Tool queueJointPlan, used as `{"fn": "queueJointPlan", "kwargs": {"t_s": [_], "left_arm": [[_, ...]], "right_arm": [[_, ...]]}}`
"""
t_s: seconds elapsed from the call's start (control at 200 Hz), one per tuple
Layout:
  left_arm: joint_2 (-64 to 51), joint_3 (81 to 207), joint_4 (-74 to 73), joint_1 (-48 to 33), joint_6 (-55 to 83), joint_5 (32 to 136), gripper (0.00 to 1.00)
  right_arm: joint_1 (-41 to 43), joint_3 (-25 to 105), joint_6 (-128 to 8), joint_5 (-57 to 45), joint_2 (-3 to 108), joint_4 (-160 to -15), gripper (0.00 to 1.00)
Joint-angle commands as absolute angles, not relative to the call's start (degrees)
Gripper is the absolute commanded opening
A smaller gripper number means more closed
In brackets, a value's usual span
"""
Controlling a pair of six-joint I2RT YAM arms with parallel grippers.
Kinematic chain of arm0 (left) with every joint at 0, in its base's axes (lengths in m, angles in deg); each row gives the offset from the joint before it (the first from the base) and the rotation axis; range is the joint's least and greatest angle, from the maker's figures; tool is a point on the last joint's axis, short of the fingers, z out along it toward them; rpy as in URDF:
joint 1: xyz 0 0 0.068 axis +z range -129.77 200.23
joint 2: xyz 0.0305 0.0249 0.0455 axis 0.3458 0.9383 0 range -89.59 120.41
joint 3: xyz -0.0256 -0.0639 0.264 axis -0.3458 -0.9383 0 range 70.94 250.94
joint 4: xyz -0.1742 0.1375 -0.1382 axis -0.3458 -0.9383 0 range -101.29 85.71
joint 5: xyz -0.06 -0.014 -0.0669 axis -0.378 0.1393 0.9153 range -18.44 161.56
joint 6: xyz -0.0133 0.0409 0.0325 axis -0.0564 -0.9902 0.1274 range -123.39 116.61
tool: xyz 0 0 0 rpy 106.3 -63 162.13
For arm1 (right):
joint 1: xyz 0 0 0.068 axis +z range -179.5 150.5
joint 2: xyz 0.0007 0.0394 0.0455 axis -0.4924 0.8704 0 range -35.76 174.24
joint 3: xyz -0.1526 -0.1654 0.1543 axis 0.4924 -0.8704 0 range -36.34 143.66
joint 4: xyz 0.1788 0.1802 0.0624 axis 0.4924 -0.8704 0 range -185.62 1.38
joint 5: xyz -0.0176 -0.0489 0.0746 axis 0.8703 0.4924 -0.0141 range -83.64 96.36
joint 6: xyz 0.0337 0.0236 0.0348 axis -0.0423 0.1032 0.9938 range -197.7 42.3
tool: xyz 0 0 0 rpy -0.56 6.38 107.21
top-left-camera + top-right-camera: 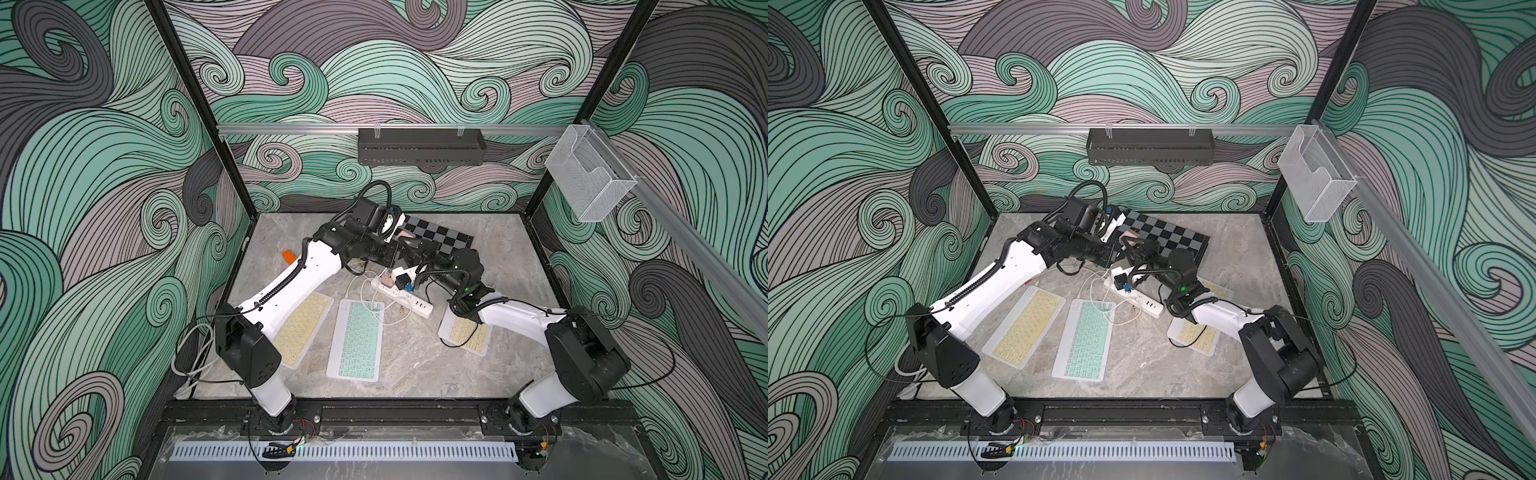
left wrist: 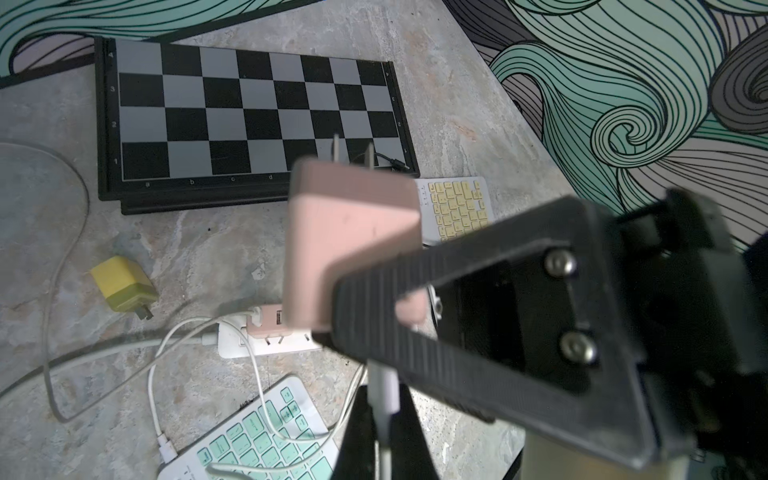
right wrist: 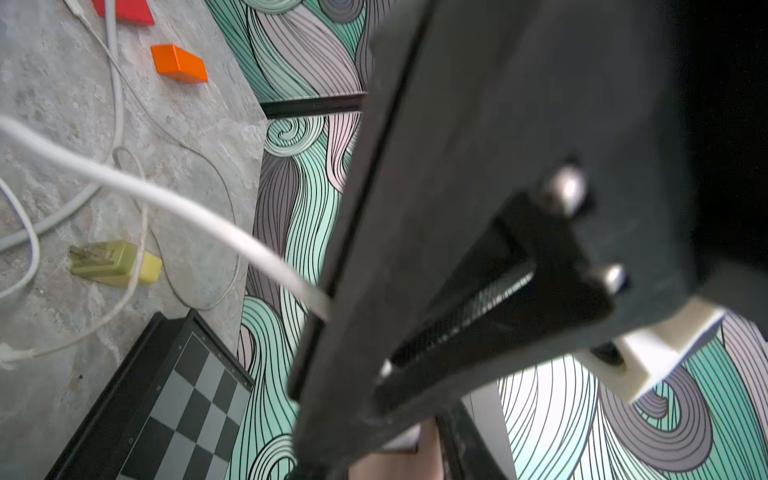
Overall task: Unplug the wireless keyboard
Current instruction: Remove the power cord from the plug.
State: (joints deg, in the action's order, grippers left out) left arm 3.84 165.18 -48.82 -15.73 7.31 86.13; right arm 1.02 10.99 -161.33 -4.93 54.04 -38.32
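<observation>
The right gripper pulls away from the plug next and lowers. It then releases the block on the bare tabletop point(image 1: 1208, 269) beside the chessboard, as that spot is empty.
My right gripper point(image 2: 374, 291) is shut on a pink charger block point(image 2: 349, 232), held above the table with its prongs pointing away. My left gripper point(image 2: 384, 399) is shut on the white plug point(image 2: 384, 382) of a white cable point(image 3: 174, 199) just beneath that block. A right gripper finger hides where plug and block meet. In both top views the two grippers meet at the pink block point(image 1: 409, 237) point(image 1: 1130, 238), above the white power strip point(image 1: 401, 297). The cable trails down over the green keyboard point(image 1: 357, 338) point(image 2: 257, 444).
Two yellow keyboards point(image 1: 301, 328) point(image 1: 467, 332) flank the green one. A second pink block point(image 2: 266, 320) sits in the power strip point(image 2: 257, 345). A chessboard point(image 1: 440, 237) lies behind. A loose yellow charger point(image 2: 120, 286) and an orange block point(image 1: 289, 256) lie at the left.
</observation>
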Motion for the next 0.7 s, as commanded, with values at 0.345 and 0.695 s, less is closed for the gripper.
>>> {"fn": "queueJointPlan", "kwargs": {"t_s": [0.345,0.695], "left_arm": [[-4.8,158.2,-41.1,-15.9,16.1,87.4,0.00],[1.6,153.2,-4.2,-24.5,34.5,107.4,0.00]], "right_arm": [[-7.2,11.9,-137.6,0.6,48.5,-45.9,0.00],[-17.1,20.6,-61.1,0.0,42.8,-88.4,0.00]]}}
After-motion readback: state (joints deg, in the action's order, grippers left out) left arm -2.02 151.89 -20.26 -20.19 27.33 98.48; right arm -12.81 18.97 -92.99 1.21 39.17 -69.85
